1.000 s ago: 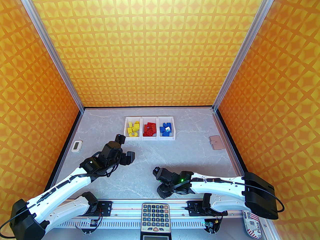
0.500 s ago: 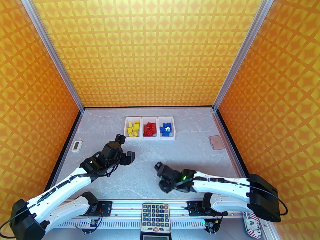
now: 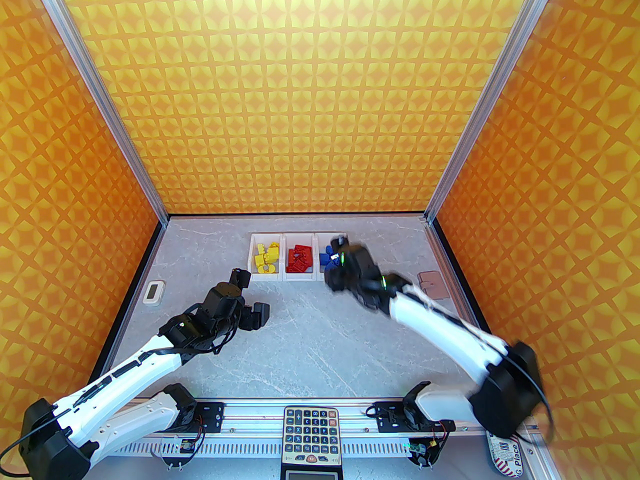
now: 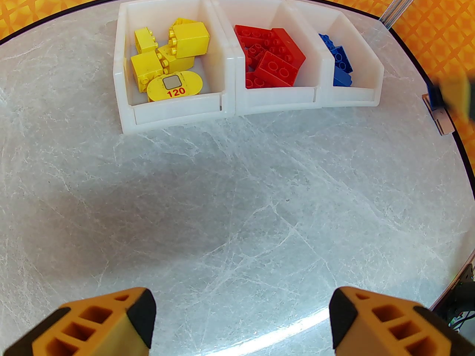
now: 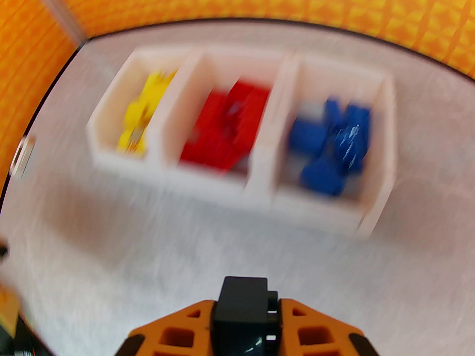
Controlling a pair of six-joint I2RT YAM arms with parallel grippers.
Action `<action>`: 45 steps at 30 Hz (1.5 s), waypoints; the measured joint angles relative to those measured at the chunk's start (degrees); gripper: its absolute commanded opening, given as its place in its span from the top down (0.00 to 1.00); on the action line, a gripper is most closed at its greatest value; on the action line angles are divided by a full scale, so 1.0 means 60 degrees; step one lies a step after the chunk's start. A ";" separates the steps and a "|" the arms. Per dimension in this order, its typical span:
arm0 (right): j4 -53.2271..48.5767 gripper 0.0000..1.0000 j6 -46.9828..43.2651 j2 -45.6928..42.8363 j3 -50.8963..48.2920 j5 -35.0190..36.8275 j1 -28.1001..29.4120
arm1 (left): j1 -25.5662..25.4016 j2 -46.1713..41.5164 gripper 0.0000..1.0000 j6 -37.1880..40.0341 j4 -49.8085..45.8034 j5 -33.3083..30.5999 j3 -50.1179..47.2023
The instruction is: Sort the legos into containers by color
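Note:
The container of blue legos lies outward of my right gripper, so next the gripper needs to carry the dark block (image 5: 243,312) outward over that container and let it go.
Three joined white containers (image 3: 282,279) stand at the back of the table. Yellow legos (image 3: 265,259) lie in the left one, red legos (image 3: 299,259) in the middle one, blue legos (image 3: 327,262) in the right one. My right gripper (image 3: 341,243), blurred by motion, hovers at the right bin's near edge. In the right wrist view this gripper (image 5: 243,302) is shut on a small dark block (image 5: 243,312). My left gripper (image 3: 251,295) is open and empty over bare table, in front of the yellow bin (image 4: 178,113); its fingertips (image 4: 143,306) stand wide apart.
A small white device with a screen (image 3: 153,292) lies near the left wall. A pinkish-brown pad (image 3: 432,284) lies near the right wall, just beyond my right forearm. A calculator (image 3: 310,435) sits on the rail at the near edge.
My right arm has swung quickly from the near centre of the table up to the blue bin, its gripper staying shut. The left arm has not moved.

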 measured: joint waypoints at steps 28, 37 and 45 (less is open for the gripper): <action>-0.0699 0.02 -0.1118 0.2251 0.2444 0.1064 -0.1588 | 0.2051 -0.0073 0.01 0.0372 -0.1071 -0.0608 0.1614; 0.0386 0.02 -0.1242 -0.2146 -0.1588 0.1912 -0.2481 | 0.5442 -0.0091 0.01 0.1435 0.0940 -0.1096 0.0539; 0.2470 0.02 -0.1220 -0.3144 -0.4510 0.1778 -0.4149 | 0.6677 0.0656 0.01 0.2918 0.7078 -0.1086 -0.3694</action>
